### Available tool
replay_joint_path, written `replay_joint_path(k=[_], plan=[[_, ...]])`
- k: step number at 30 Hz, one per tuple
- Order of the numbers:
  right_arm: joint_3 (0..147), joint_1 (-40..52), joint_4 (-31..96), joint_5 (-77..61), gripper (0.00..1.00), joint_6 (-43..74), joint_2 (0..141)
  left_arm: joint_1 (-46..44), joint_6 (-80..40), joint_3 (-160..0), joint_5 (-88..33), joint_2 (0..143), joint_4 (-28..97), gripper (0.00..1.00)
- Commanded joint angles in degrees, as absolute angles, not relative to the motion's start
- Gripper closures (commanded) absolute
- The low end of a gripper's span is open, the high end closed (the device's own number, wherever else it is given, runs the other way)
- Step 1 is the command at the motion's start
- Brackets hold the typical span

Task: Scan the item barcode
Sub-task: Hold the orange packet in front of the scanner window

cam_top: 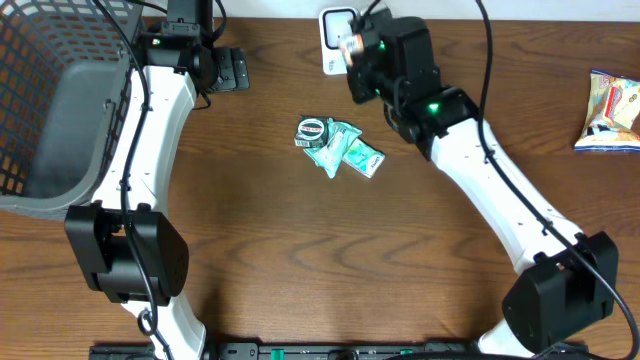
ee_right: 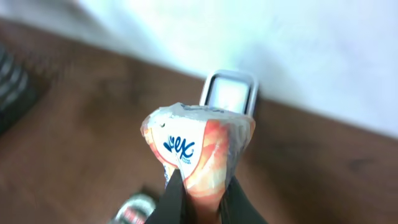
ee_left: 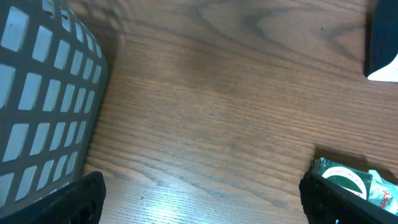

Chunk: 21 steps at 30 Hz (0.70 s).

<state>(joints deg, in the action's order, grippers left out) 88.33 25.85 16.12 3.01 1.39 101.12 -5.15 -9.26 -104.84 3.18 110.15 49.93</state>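
The packet passes over the scanner next in my right gripper and shifts right in the overhead view. It then gets released beside the snack bag, as bare wood lies there.
An orange and white snack packet (ee_right: pixel 199 152) is pinched between the fingers of my right gripper (ee_right: pixel 200 186), which is shut on it. The packet (cam_top: pixel 350 47) hangs just in front of the white scanner (ee_right: pixel 229 93) at the table's far edge, top centre of the overhead view (cam_top: pixel 338 28). No barcode shows on the side facing the wrist camera. My left gripper (ee_left: pixel 199 202) stands wide open above bare wood with nothing between its fingers (ee_left: pixel 74 199), between the basket and the green packets; in the overhead view it sits at the top, left (cam_top: pixel 230 70) of centre.
A grey mesh basket (cam_top: pixel 60 110) fills the left side (ee_left: pixel 43 93). A small heap of green packets (cam_top: pixel 338 145) lies mid-table, its edge by my left gripper's right finger (ee_left: pixel 354 180). Another snack bag (cam_top: pixel 610 110) lies at the far right.
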Motion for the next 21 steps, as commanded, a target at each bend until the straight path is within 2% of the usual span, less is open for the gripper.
replay_joint_path(k=[1,6,11,16,21], plan=[[89.78,24.75,12.08,8.43,0.99,-0.36,102.13,-5.15,-10.17,-105.54,3.7,108.97,50.13,0.02],[98.54,22.81,11.9,5.56,0.99,-2.85,107.37,-5.15,-10.17,-105.54,3.7,108.97,50.13,0.02],[113.27,22.22,18.15,3.73,0.99,-5.04,117.64,-5.15,-10.17,-105.54,3.68,108.97,50.13,0.02],[124.03,22.28,19.4,6.09,0.99,-12.64,127.48,-5.15,-10.17,-105.54,3.7,108.97,50.13,0.02],[124.77,23.0,15.9,9.72,0.99,-23.73,132.94,-5.15,-10.17,-105.54,3.7,108.97,50.13,0.02]])
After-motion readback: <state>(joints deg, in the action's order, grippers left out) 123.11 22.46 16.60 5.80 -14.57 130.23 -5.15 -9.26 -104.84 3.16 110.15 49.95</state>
